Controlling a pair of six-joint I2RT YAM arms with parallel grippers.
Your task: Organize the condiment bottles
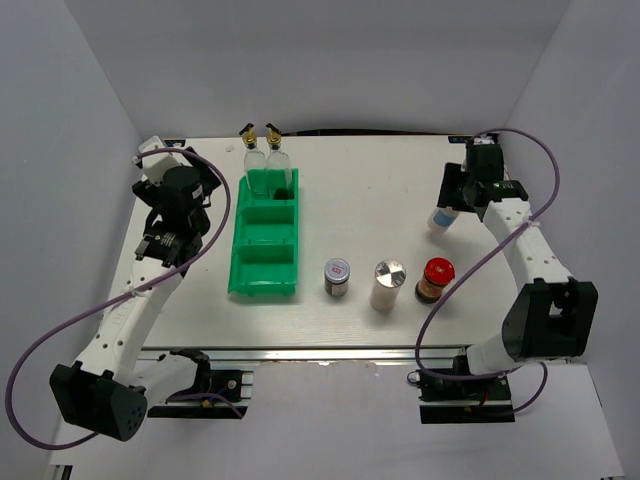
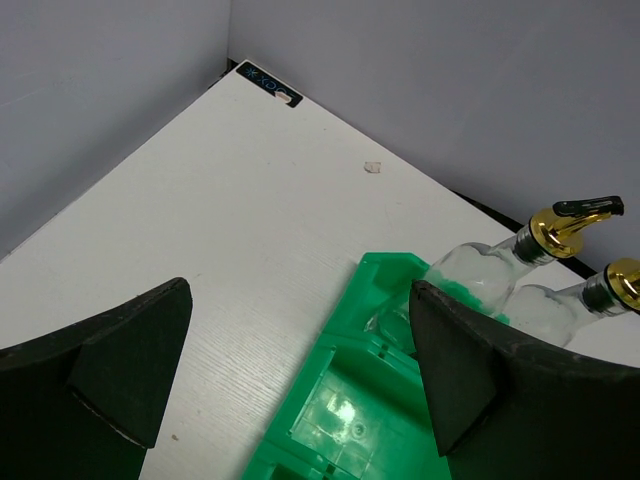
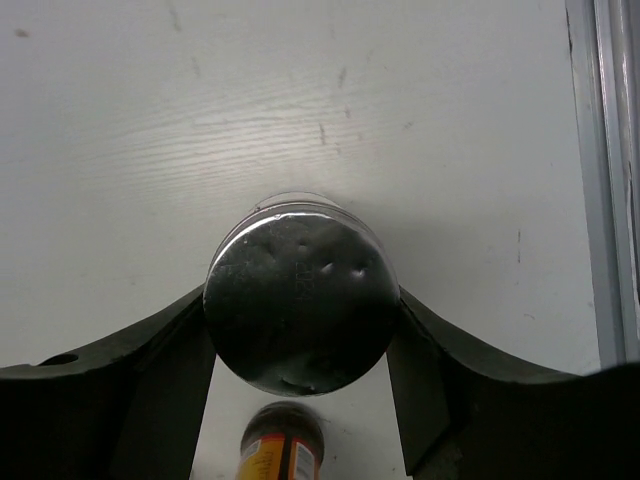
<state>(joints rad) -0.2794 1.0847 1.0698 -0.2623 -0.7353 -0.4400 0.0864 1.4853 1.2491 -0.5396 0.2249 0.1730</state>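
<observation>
The right gripper carries the jar to the left in the top view over the green bin's empty middle section point(image 1: 270, 222) next, then lowers and releases it.
Two tall clear glass bottles point(image 1: 267, 162) with gold-black spouts stand in the far compartment of the green bin point(image 1: 243, 250); they also show in the left wrist view point(image 2: 478, 274). A dark silver-lidded jar point(image 1: 337, 277), a white silver-lidded shaker point(image 1: 388, 285) and a red-lidded brown jar point(image 1: 435, 280) stand in a row on the table. My right gripper point(image 1: 452, 208) is shut on the blue-labelled white jar point(image 1: 441, 221); its silver lid point(image 3: 298, 300) sits between my fingers. My left gripper point(image 2: 300, 385) is open and empty above the bin's left edge.
The bin's middle compartment point(image 2: 365, 420) and near compartment hold nothing. The brown jar also shows in the right wrist view point(image 3: 283, 448), just past the held jar. White enclosure walls surround the table. The table's metal front rail point(image 1: 320, 352) lies close to the row of jars.
</observation>
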